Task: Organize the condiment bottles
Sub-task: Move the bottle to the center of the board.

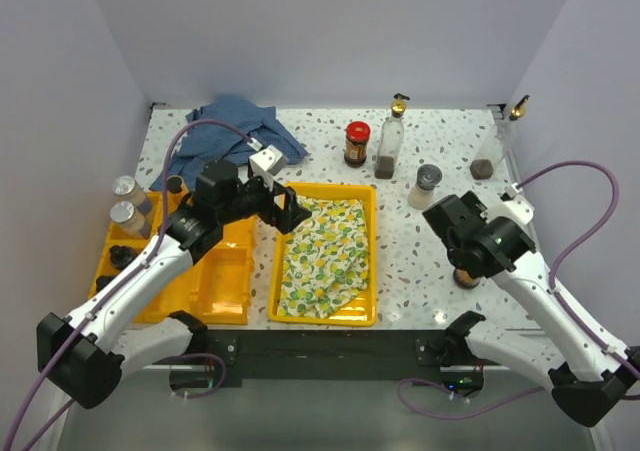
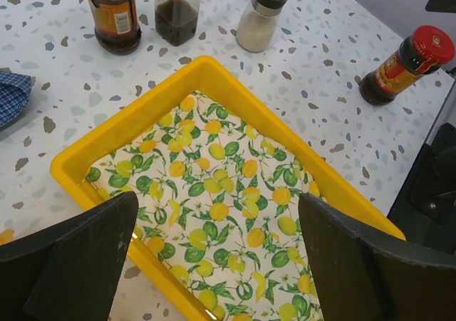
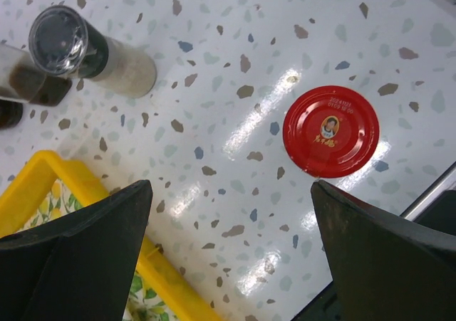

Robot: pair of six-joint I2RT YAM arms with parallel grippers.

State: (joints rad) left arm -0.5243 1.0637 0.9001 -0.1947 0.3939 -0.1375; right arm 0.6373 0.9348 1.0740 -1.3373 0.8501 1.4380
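Note:
My right gripper needs to lower next, to the right and slightly up in the wrist view, around the near jar's red lid (image 3: 331, 131), because the lid lies there.
My left gripper (image 1: 284, 211) is open and empty, high over the lemon-print cloth in the middle yellow tray (image 1: 322, 187); in the left wrist view (image 2: 217, 264) its jaws stand wide apart. My right gripper (image 1: 447, 221) is open and empty above bare tabletop, just left of a red-lidded jar (image 1: 466, 276), whose lid (image 3: 331, 130) shows beside the right finger. At the back stand another red-lidded jar (image 1: 357, 143), a glass bottle with gold pourer (image 1: 390, 139) and a grey-capped shaker (image 1: 425, 186). A second glass bottle (image 1: 492, 156) stands far right. Two shakers (image 1: 127, 203) stand in the left tray.
A blue checked cloth (image 1: 235, 126) lies crumpled at the back left. The left yellow tray (image 1: 225, 281) has compartments with small dark items at its left end. The lemon-print cloth (image 2: 214, 193) lines the middle tray. White walls close the table on three sides.

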